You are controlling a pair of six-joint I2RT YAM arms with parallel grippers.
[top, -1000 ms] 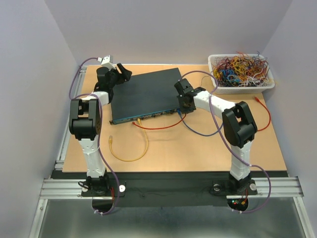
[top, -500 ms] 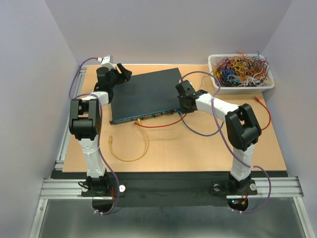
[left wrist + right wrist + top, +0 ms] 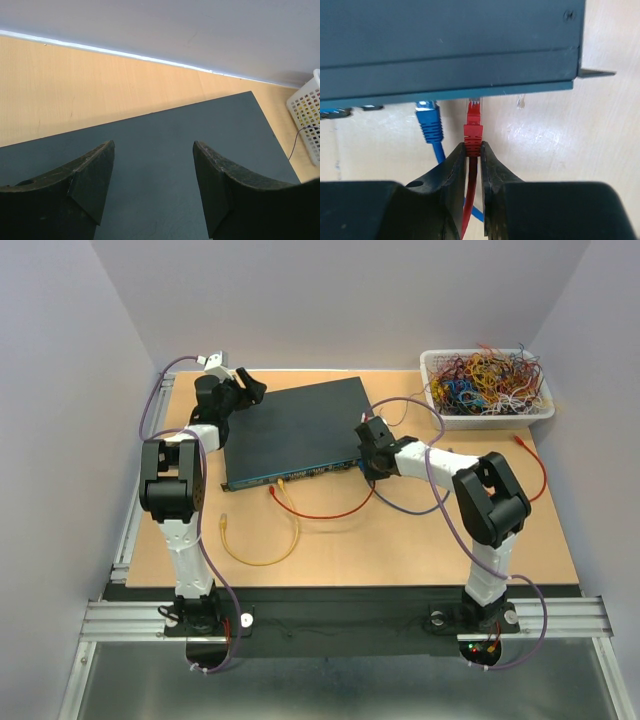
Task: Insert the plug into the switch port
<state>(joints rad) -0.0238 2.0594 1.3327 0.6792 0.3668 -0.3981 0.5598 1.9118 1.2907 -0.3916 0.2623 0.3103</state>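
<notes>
The red plug's clear tip still shows, so next my right gripper pushes away from the blue cable, then outward at the switch box's front side, and releases.
The dark teal switch box lies on the table. My right gripper is shut on the red plug by its boot, its clear tip at the lower edge of the box's front face, right of a plugged blue cable. The port itself is hidden under the box edge. In the top view the right gripper sits at the box's front right corner, with the red cable trailing on the table. My left gripper is open and empty above the box top, at its far left.
A yellow cable lies looped on the table in front of the box. A white mesh basket of coloured wires stands at the back right. Another red cable lies along the right side.
My right gripper has moved forward and down along the box's right front corner, bringing the red plug to the front face. The left arm has not moved.
</notes>
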